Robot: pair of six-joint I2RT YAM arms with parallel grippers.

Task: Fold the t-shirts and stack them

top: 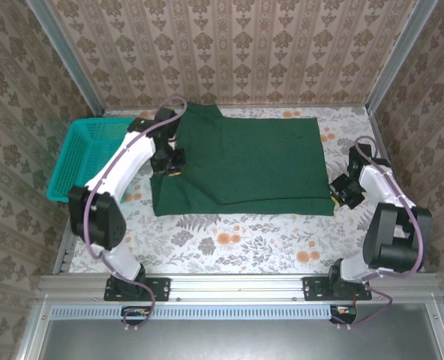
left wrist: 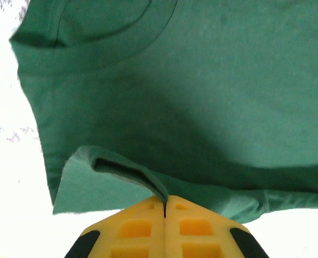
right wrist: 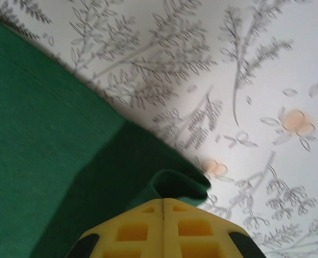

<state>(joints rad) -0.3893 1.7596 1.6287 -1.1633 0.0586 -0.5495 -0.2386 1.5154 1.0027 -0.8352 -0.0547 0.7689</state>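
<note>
Next, the left gripper moves its raised fold outward and releases it over the cloth (left wrist: 108, 102) beside the collar, because the fold still stops short of the collar.
A dark green t-shirt (top: 259, 161) lies spread across the middle of the flowered table, its neck end toward the left. My left gripper (top: 169, 165) sits over the shirt's left part, shut on a raised fold of the cloth. In the left wrist view the yellow jaws (left wrist: 165, 200) pinch that fold, with the round collar (left wrist: 94, 32) beyond. My right gripper (top: 346, 189) is at the shirt's near right corner. In the right wrist view its jaws (right wrist: 164, 200) are shut on the curled corner of the t-shirt (right wrist: 35, 156).
A teal mesh basket (top: 83, 157) stands at the left edge of the table (top: 229, 244), beside the left arm. Patterned walls enclose the back and both sides. A metal rail runs along the near edge.
</note>
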